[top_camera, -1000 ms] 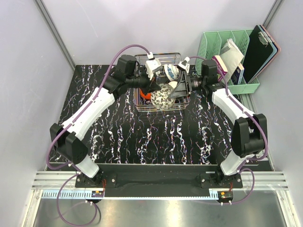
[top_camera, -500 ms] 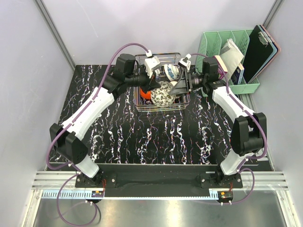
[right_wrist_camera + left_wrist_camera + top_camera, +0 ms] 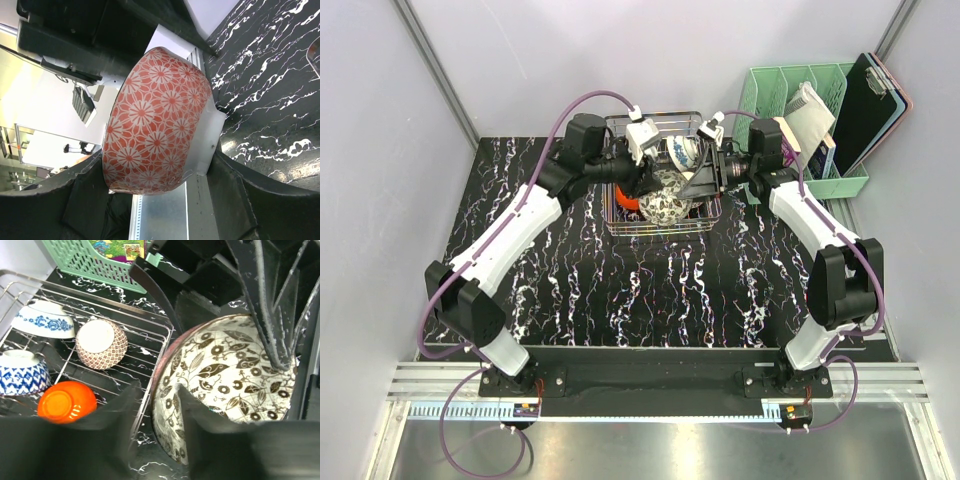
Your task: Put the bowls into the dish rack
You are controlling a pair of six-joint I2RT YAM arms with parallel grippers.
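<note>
I need to turn my right gripper fingers-down, lower the flowered bowl onto the rack's near wires and release it, as they lie bare beside the orange bowl [image 3: 66, 401].
A bowl with a red flower pattern outside and brown leaves inside [image 3: 663, 203] hangs tilted on edge over the dish rack's [image 3: 660, 229] right part. My right gripper [image 3: 695, 187] is shut on its wall; the bowl [image 3: 155, 120] fills the space between the fingers of the right gripper [image 3: 157, 167]. My left gripper [image 3: 157, 395] is open and straddles the rim of the bowl [image 3: 225, 385], with a small gap on each side. In the rack [image 3: 150, 322] lie two blue-and-white bowls [image 3: 44, 320] [image 3: 20, 372], an orange bowl [image 3: 66, 401] and a net-patterned bowl [image 3: 101, 344].
A mint-green slotted organiser [image 3: 810, 130] with booklets stands right of the rack, and a black clipboard [image 3: 872, 100] leans beside it. Both arms meet over the rack. Black marbled tabletop [image 3: 650, 290] lies in front of the rack.
The bowl and both grippers have shifted a little toward the back, further over the rack. The bowls in the rack have not moved.
</note>
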